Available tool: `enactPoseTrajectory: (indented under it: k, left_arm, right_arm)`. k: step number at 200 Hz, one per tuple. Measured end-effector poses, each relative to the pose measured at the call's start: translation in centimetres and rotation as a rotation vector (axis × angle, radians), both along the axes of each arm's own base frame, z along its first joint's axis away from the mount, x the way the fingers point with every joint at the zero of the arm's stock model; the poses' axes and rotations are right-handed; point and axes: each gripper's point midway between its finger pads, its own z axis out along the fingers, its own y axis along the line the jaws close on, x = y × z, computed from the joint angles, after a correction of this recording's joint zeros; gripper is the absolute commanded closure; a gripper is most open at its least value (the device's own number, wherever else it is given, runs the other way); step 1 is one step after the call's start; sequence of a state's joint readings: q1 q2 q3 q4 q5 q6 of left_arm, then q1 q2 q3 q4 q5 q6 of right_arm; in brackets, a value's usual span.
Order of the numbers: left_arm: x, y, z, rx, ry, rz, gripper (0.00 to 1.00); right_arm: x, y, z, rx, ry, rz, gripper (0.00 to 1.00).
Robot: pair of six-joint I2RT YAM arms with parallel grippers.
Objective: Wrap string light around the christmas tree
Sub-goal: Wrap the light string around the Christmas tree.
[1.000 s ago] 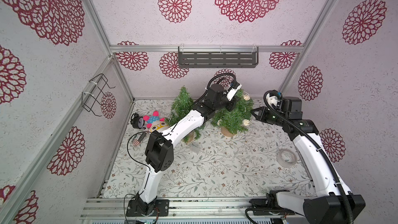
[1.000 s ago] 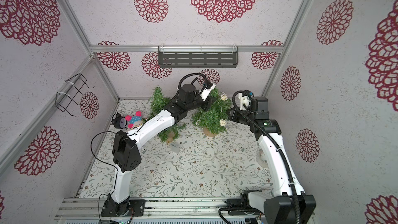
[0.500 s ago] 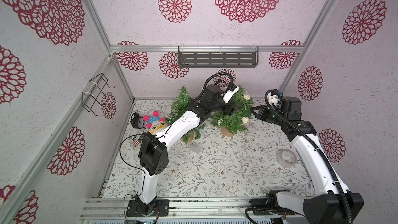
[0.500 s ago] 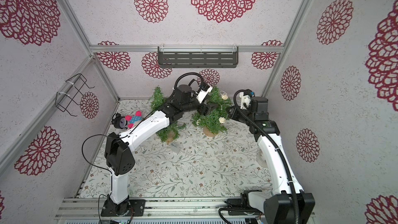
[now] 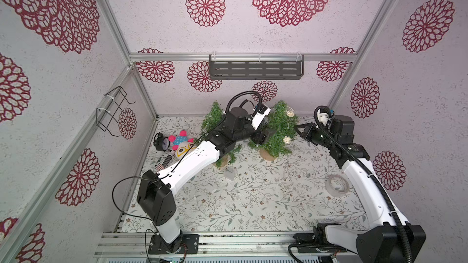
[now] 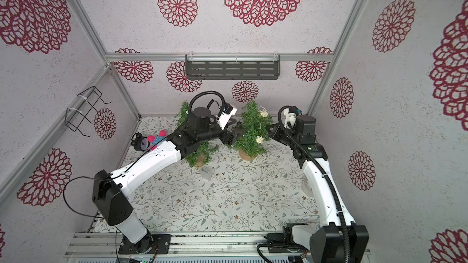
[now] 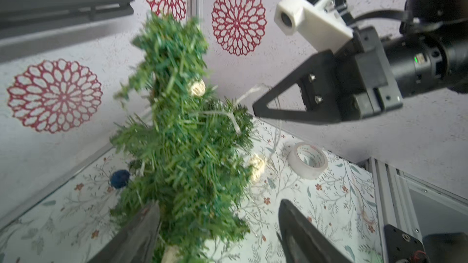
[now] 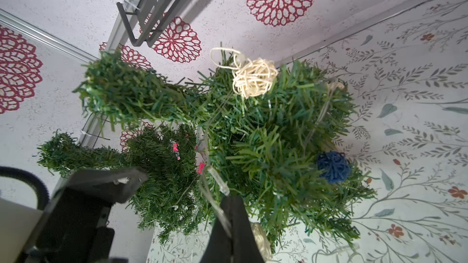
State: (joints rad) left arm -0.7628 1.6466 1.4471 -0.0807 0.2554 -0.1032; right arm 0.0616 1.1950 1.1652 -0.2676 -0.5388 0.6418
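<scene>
The wire already crosses the greenery, so my right gripper will next move slightly back beside the tree's side branches and release the wire there.
The christmas tree [image 5: 278, 129] [image 6: 250, 132], green with pale wicker balls and a blue ball, stands at the back on a round wooden base. The string light [image 8: 215, 175] is a thin pale wire running across its branches [image 7: 234, 120]. My right gripper [image 8: 231, 198] [image 5: 296, 128] is at the tree's right side, shut on that wire. My left gripper [image 7: 219, 204] [image 5: 263, 137] is open at the tree's left side, with low branches between its fingers. A small clear battery box [image 5: 229, 173] lies on the table in front of the trees.
A second, plain green tree [image 5: 215, 120] stands to the left, partly under my left arm. An alarm clock [image 5: 161, 142] and a plush toy [image 5: 181, 145] sit at the back left. A tape roll [image 5: 338, 185] lies at the right. A dark shelf [image 5: 255, 69] hangs on the back wall.
My left gripper has opened and moved left and toward the front, to the tree's left side. The right gripper has stayed shut in place.
</scene>
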Motion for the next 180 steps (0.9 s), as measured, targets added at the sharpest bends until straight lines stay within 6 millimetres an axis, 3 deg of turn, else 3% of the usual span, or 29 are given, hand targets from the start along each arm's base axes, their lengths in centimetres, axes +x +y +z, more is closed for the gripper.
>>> enactPoseTrajectory:
  k: [22,45,78,134,162,180]
  left_arm:
    - [-3.1,-1.9,-2.9,0.001,0.019,-0.027,0.21]
    - [-5.8,-4.3,-7.3,0.021,0.055,-0.064,0.20]
    - [-5.3,-6.2,-11.2,0.015,0.058,-0.046,0.19]
    - [-3.7,-8.5,-12.4,-0.074,-0.010,-0.034,0.24]
    - [-3.1,-9.3,-13.1,-0.073,-0.023,-0.028,0.32]
    - [-2.5,-10.1,-13.1,-0.092,-0.037,-0.027,0.43]
  right_arm:
    - [-0.4,0.2,0.6,0.048,-0.007,-0.002,1.00]
    - [-1.0,0.5,1.7,0.099,-0.030,0.003,1.00]
    - [-1.5,0.8,3.1,0.149,-0.053,0.014,1.00]
    - [-1.9,1.2,3.6,0.222,-0.048,0.029,1.00]
    - [-2.0,1.4,4.1,0.243,-0.051,0.035,1.00]
    - [-2.2,1.5,4.3,0.252,-0.054,0.040,1.00]
